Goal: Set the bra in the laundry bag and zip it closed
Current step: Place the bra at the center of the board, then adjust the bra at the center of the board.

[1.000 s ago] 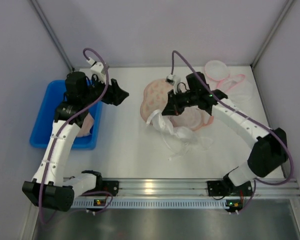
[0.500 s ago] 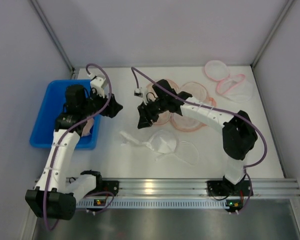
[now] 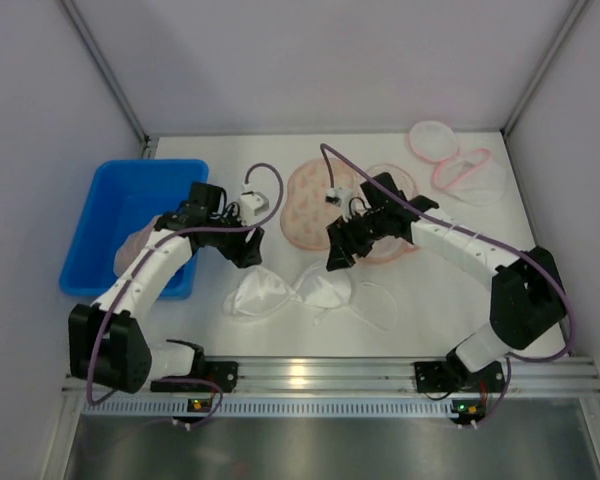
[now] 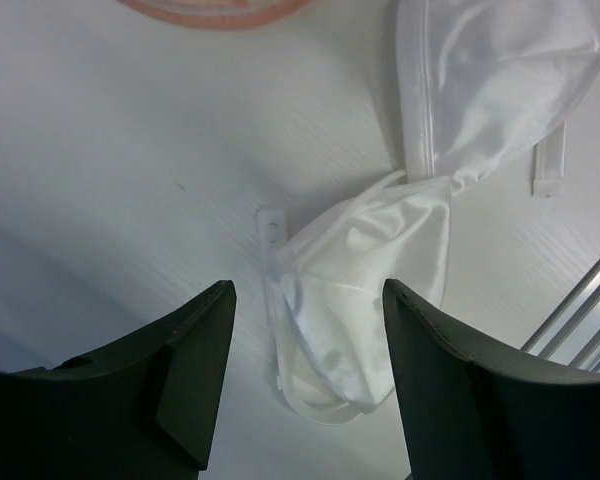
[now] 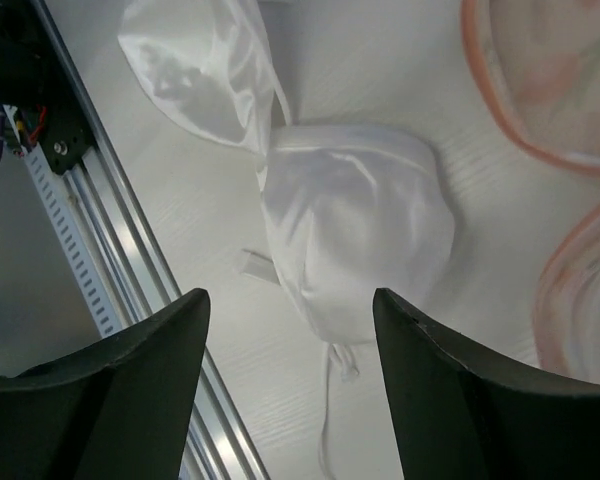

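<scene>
The bra's cup [image 5: 355, 230] is below, and the trailing strap [image 5: 325, 302] already shows between my fingers. My right gripper should next lower its open fingers onto the satin near the strap.
The white bra [image 3: 288, 294] lies flat on the table near the front, its straps trailing right. The pink mesh laundry bag [image 3: 306, 205] lies just behind it, spread open. My left gripper [image 3: 248, 250] hovers open over the bra's left cup [image 4: 360, 290], and nothing is between its fingers [image 4: 195, 360]. My right gripper [image 3: 338, 252] hangs open above the right cup [image 5: 355, 230], also holding nothing. The bag's pink rim [image 5: 550, 90] shows at the right of the right wrist view and along the top edge [image 4: 220, 10] of the left wrist view.
A blue bin [image 3: 110, 190] with a pink item inside stands at the left. More pink mesh bags [image 3: 458, 160] lie at the back right. The metal rail [image 3: 310, 375] runs along the table's front edge, close to the bra.
My right gripper opened and let go of the bra, which now lies spread on the table. The left arm swung from over the bin to above the bra's left cup.
</scene>
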Controlling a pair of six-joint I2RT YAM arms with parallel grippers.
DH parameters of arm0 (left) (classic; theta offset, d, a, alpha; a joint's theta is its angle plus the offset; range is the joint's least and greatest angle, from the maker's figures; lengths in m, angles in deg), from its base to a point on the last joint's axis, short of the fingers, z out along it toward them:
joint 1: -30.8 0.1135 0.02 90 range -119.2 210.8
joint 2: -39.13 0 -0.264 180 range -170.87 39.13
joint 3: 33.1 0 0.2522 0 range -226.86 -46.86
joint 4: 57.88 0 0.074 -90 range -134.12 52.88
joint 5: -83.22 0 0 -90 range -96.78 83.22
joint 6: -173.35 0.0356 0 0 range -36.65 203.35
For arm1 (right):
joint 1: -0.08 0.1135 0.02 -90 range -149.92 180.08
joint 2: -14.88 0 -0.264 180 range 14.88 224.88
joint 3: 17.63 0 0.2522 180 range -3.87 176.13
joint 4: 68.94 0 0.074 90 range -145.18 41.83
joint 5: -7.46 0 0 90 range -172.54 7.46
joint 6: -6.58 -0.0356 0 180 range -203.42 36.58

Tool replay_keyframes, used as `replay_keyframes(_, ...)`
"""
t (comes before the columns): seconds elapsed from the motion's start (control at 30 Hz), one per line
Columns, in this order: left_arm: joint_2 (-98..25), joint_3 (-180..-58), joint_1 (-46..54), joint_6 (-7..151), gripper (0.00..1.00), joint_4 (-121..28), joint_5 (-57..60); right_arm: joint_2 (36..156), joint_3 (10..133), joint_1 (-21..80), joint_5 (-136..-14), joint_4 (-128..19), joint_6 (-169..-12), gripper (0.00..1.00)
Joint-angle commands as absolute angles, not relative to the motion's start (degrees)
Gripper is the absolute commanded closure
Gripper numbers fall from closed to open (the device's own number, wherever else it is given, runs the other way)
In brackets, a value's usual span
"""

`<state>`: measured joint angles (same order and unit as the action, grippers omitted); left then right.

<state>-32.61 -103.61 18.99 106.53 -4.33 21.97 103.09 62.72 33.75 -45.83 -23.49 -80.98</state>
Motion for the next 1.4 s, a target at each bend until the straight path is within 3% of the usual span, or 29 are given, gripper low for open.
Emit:
replay_keyframes(0.0, -37.32, -103.63, 15.43, 107.98, 0.34, -1.93, 18.19, 105.05, 61.44, 34.1, -47.99, -24.14, -80.7, 0.32)
replay_keyframes(0.1, -41.45, -104.78, 15.51, 108.57, 0.34, -1.93, 15.81, 107.94, 61.61, 33.39, -47.39, -24.94, -81.66, 0.32)
replay_keyframes(0.3, -44.63, -103.91, 15.51, 111.39, 0.43, -0.79, 16.34, 112.52, 59.24, 32.95, -46.42, -27.22, -82.72, 0.36)
replay_keyframes(0.43, -44.28, -102.67, 15.51, 112.01, 0.63, -0.17, 18.61, 114.28, 58.27, 32.34, -46.59, -27.58, -82.81, 0.37)
replay_keyframes(0.47, -44.19, -102.58, 15.42, 111.48, 0.76, -0.17, 18.97, 114.63, 58.18, 32.16, -46.85, -27.4, -82.46, 0.37)
replay_keyframes(0.57, -44.36, -103.72, 15.69, 110.7, 0.99, 0.7, 19.15, 114.99, 57.4, 31.9, -46.77, -27.31, -81.58, 0.41)
replay_keyframes(0.6, -44.71, -104.33, 15.86, 109.99, 1.0, 0.88, 19.15, 114.9, 56.87, 31.9, -46.51, -27.4, -81.4, 0.42)
replay_keyframes(0.67, -46.9, -107.14, 17.35, 107.89, 1.0, 2.63, 20.81, 114.73, 56.08, 31.9, -46.24, -28.01, -81.14, 0.49)
replay_keyframes(0.77, -50.68, -111.01, 19.9, 102.98, 1.0, 3.78, 21.87, 114.46, 55.64, 31.9, -46.68, -28.37, -80.17, 0.71)
replay_keyframes(0.8, -51.56, -111.71, 20.69, 101.39, 1.0, 3.78, 22.05, 114.29, 55.46, 31.9, -46.85, -28.37, -79.91, 0.84)
replay_keyframes(0.83, -52.62, -112.24, 22.18, 100.07, 1.0, 3.7, 23.61, 113.94, 55.2, 31.81, -47.2, -28.54, -79.65, 0.91)
replay_keyframes(0.87, -54.63, -113.47, 22.89, 97.88, 0.97, 3.7, 24.33, 113.06, 54.67, 31.9, -48.08, -28.72, -79.56, 0.96)
replay_keyframes(0.9, -55.69, -114.09, 23.5, 96.81, 0.87, 3.61, 25.2, 112.53, 54.23, 31.81, -48.43, -29.42, -79.55, 1.0)
replay_keyframes(1.03, -57.55, -116.99, 25.53, 93.11, 0.69, 2.2, 27.32, 109.55, 52.39, 30.85, -49.84, -30.39, -80.17, 1.0)
replay_keyframes(1.23, -49.93, -119.02, 25.62, 100.2, 0.56, 2.11, 26.71, 105.33, 50.54, 29.44, -50.72, -30.22, -79.91, 1.0)
replay_keyframes(1.37, -41.13, -112.79, 24.13, 110.93, 0.5, 2.2, 22.85, 105.41, 51.76, 29.44, -50.02, -28.29, -79.47, 1.0)
